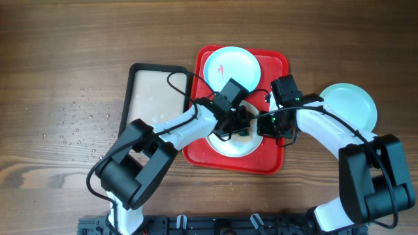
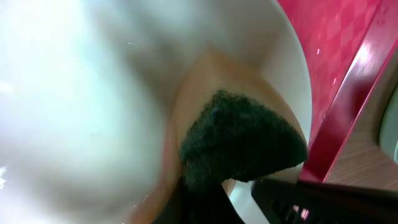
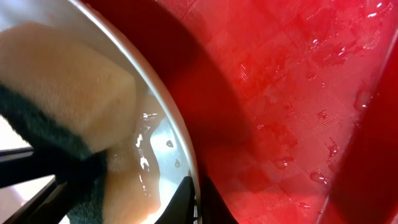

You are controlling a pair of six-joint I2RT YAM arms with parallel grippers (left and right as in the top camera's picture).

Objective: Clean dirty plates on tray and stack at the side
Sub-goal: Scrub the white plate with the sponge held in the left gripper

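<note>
I will wipe across the white plate [image 1: 232, 147] next, then lift my left gripper over the black tray and release the sponge there, as that tray alongside holds the cloudy washing water.
The red tray [image 1: 271, 156] holds a pale blue plate [image 1: 230, 65] with a red smear at its far end and a white plate [image 1: 232, 147] at its near end. My left gripper [image 1: 240, 123] is shut on a yellow sponge with a dark green scrub side [image 2: 239, 134] and presses it on the white plate [image 2: 81, 112]. My right gripper [image 1: 266, 124] is shut on that plate's right rim [image 3: 183, 155], one finger inside and one outside. A second pale blue plate [image 1: 349, 104] lies on the table right of the tray.
A black-rimmed beige tray [image 1: 153, 98] lies left of the red tray. Water droplets [image 1: 75, 121] dot the wood at the left. The red tray floor [image 3: 292, 112] is wet with droplets.
</note>
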